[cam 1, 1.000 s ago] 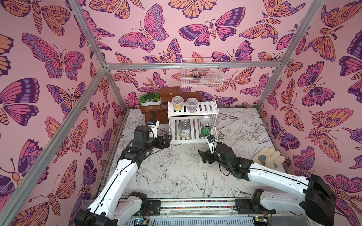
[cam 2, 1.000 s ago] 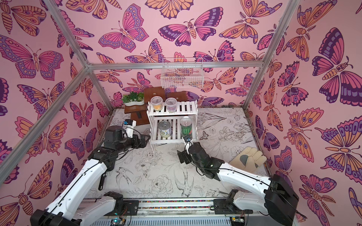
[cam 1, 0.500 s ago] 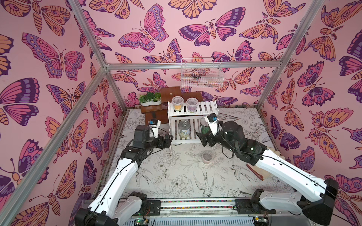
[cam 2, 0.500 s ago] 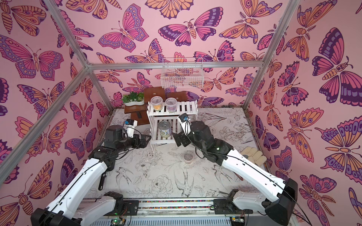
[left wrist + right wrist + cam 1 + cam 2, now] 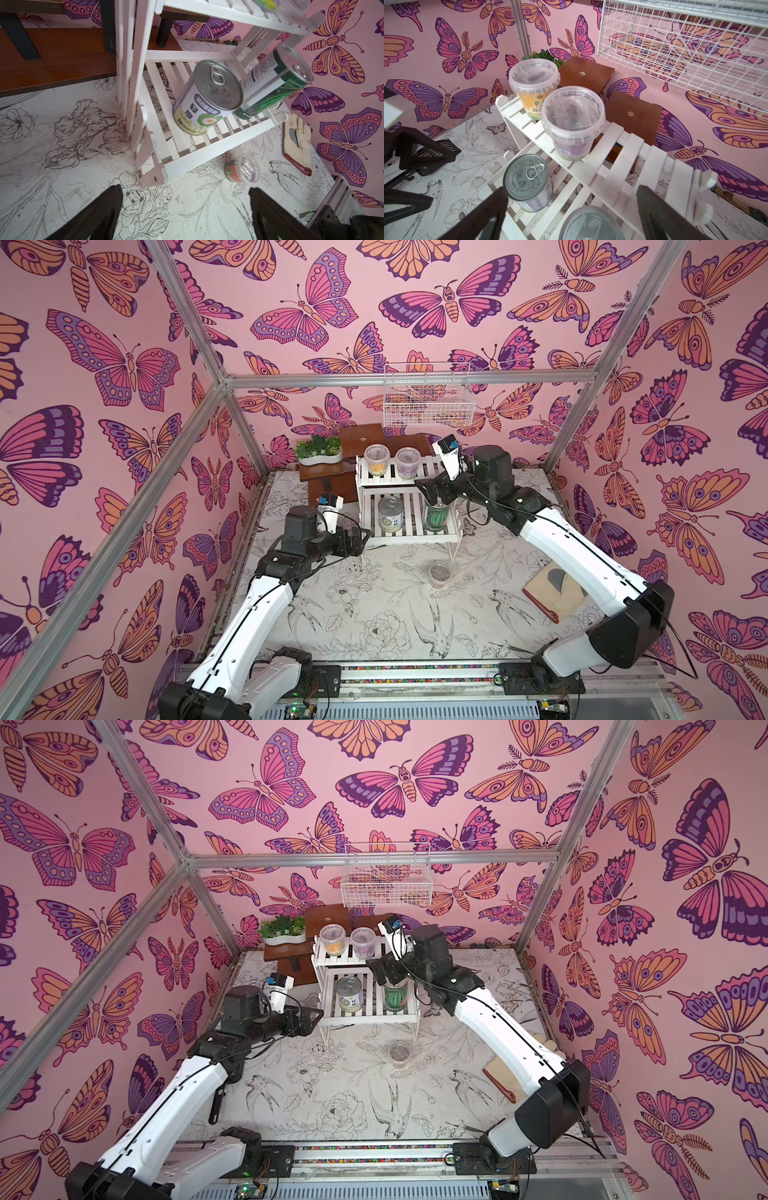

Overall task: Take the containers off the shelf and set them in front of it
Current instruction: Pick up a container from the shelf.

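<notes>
My right gripper is open, and the purple cup on the shelf's top level (image 5: 407,464) (image 5: 572,126) is nearer than the yellow cup. I will move my right gripper outward to the purple cup, with my fingers around its sides.
The white two-tier shelf (image 5: 409,533) (image 5: 365,1013) stands at the back. Its top tier holds a yellow cup (image 5: 377,460) (image 5: 533,83) and a purple cup (image 5: 407,462) (image 5: 571,120). On the lower tier stand a pale-labelled can (image 5: 390,516) (image 5: 207,97) and a watermelon can (image 5: 436,516) (image 5: 276,83). A red-orange cup (image 5: 439,574) (image 5: 242,168) stands on the table in front of the shelf. My right gripper (image 5: 432,493) (image 5: 572,188) hangs open just above the watermelon can. My left gripper (image 5: 361,537) (image 5: 185,207) is open and empty at the shelf's lower left corner.
A brown stepped stand (image 5: 365,439) with a white planter (image 5: 319,450) sits behind the shelf. A white wire basket (image 5: 428,396) hangs on the back rail above it. A cream glove (image 5: 557,591) lies by the right wall.
My right arm rose from the table and swung back to the shelf, jaws opening fully. The red-orange cup now stands alone on the table. The left arm has not moved.
</notes>
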`<state>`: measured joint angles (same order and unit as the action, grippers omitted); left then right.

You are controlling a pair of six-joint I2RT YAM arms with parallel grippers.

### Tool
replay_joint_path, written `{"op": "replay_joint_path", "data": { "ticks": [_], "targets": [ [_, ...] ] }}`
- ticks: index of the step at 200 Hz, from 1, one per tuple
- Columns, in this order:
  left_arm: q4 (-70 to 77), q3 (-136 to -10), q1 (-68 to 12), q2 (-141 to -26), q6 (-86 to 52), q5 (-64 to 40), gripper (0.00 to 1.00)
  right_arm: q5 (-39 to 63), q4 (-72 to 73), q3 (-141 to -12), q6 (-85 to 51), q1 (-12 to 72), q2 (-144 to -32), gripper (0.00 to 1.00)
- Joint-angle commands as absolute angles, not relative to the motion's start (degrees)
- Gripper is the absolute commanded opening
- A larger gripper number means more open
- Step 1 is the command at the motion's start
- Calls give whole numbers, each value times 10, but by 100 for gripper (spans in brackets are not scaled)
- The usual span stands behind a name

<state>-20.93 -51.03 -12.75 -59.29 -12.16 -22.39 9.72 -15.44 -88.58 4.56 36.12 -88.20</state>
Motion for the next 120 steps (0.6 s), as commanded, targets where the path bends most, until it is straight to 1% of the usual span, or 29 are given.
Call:
{"op": "replay_joint_path", "data": {
  "ticks": [1,53,120],
  "targets": [
    [-210,-512,-122,-595,-111,-238,100,143,-138,-926,49,359,-917,99],
    [-210,-510,-119,-592,-109,-239,100,147,-121,-976,37,356,-978,99],
    [-212,-510,-114,-593,-109,-238,100,150,-73,-996,7,348,-1025,99]
  ]
}}
